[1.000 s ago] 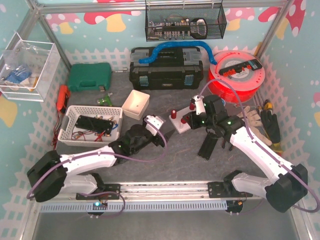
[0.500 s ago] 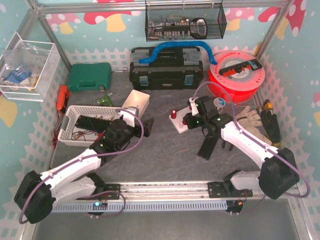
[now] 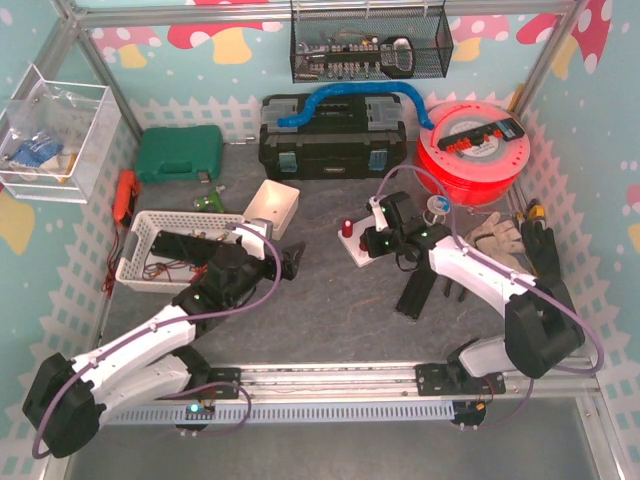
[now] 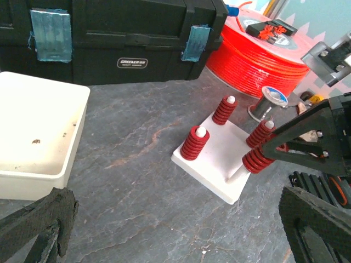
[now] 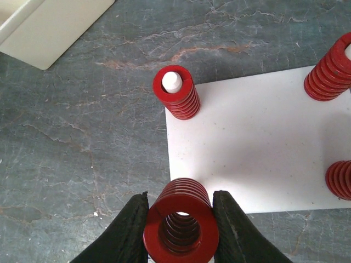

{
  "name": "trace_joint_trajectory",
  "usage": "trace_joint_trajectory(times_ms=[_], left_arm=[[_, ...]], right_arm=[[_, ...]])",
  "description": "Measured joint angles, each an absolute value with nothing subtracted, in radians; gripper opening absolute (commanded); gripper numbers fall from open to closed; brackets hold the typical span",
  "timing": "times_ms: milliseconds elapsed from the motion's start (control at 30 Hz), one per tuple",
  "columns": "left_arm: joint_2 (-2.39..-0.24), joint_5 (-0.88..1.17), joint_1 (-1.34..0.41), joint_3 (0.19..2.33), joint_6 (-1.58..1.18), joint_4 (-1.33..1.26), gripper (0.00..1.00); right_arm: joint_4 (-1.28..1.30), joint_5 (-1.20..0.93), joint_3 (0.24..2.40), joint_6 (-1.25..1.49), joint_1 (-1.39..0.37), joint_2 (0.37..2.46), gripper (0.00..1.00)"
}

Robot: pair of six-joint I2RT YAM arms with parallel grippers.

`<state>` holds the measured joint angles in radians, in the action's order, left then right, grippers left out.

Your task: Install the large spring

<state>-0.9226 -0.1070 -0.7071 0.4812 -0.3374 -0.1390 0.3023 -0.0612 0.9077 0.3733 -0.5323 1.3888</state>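
The large red spring will go down around the bare white peg (image 4: pixel 237 175) next, as the peg stands below my right gripper, in line with the spring's hole. My right gripper will lower the spring and release it there.
A white peg plate (image 5: pixel 258 142) lies on the grey table, also seen in the top view (image 3: pixel 360 256) and the left wrist view (image 4: pixel 219 159). Three red springs sit on its pegs, one at the plate's corner (image 5: pixel 175 90). My right gripper (image 5: pixel 181 205) is shut on the large red spring (image 5: pixel 181 224), held upright over the plate's near edge. In the left wrist view this spring (image 4: pixel 255 158) sits on the top of a bare white peg (image 4: pixel 237 175). My left gripper (image 4: pixel 175 219) is open and empty, left of the plate (image 3: pixel 292 260).
A white box (image 3: pixel 271 207) stands left of the plate. A black toolbox (image 3: pixel 332 135) and a red filament spool (image 3: pixel 470 150) are behind. A white basket (image 3: pixel 180 250) is at left. Gloves (image 3: pixel 500 238) and a black part (image 3: pixel 415 290) lie at right.
My right gripper has carried the large spring left and down onto the plate's near corner. My left arm pulled back toward the white box, then turned its gripper toward the plate.
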Motion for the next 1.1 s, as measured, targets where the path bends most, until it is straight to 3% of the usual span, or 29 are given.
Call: trace_joint_trajectory(times_ms=[200,433,733,833,967,1100], left_arm=[[-0.916,-0.100,-0.707,0.473,-0.333,-0.138,0.99],[-0.916,-0.101,-0.707,0.464,-0.333,-0.138,0.99],[-0.904,-0.101,-0.707,0.453,-0.332,-0.138,0.99],[-0.891,-0.107,-0.707,0.444,-0.329,-0.139,0.99],[-0.860,-0.128,-0.707,0.426,-0.310,-0.146,0.99],[-0.821,-0.173,-0.707,0.391,-0.263,-0.201,0.99]], right_arm=[[0.287,-0.060,0.909,0.373,-0.538,1.420,0.05],[0.284,-0.057,0.916,0.369,-0.539,1.464,0.15],[0.277,-0.052,0.931,0.364,-0.543,1.518,0.46],[0.276,-0.045,0.937,0.364,-0.543,1.515,0.51],[0.276,-0.025,0.946,0.366,-0.543,1.476,0.57],[0.275,0.022,0.949,0.371,-0.543,1.380,0.73]])
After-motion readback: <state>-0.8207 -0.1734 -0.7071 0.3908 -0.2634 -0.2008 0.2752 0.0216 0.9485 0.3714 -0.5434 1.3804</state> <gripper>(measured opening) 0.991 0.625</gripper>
